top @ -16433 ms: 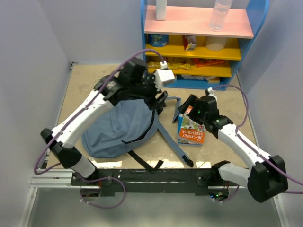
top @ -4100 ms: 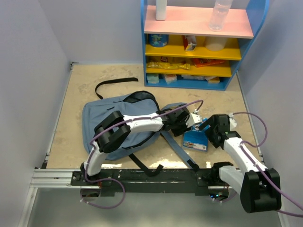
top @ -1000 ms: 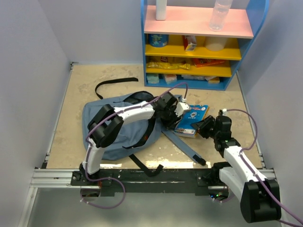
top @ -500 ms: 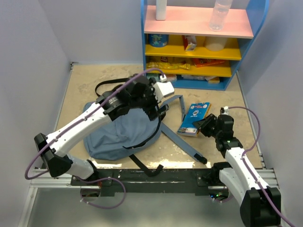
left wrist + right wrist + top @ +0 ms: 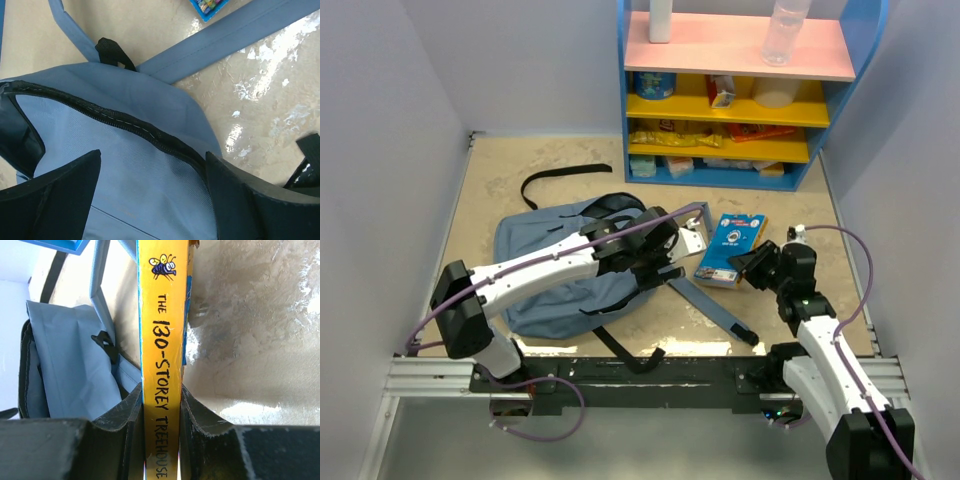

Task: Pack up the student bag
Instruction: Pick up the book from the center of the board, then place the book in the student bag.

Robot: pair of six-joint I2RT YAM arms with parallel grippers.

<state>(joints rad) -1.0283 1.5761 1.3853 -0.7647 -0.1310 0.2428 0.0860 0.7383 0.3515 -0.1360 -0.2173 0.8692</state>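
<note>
The book point(image 5: 732, 245) is still outside, so my right gripper carries it left in the top view next, into the bag's zippered opening point(image 5: 620, 300), and releases it.
The student bag point(image 5: 555, 280) lies flat at the middle left of the table, its black zipper edge point(image 5: 125, 122) curving under my left gripper point(image 5: 152, 155). That gripper point(image 5: 665, 272) is open, low over the bag's right end, its two black fingers point(image 5: 55, 192) astride grey-blue fabric with nothing pinched. A padded shoulder strap point(image 5: 715, 310) trails toward the front. To the right of the bag, my right gripper point(image 5: 161, 390) is shut on the yellow spine of a book point(image 5: 162, 315) titled "The 130-Storey Treehouse". The book point(image 5: 732, 245) points toward the bag point(image 5: 65, 370).
A shelf unit point(image 5: 730, 100) in blue, yellow and pink stands at the back right, holding bottles and snack packs. A loose black webbing strap point(image 5: 560, 178) loops on the table behind the bag. Plain walls close in the left and right sides.
My left arm has dropped from above the bag's top to its right end, and the bag has settled flat. The right gripper has closed on the book in nearly the same place.
</note>
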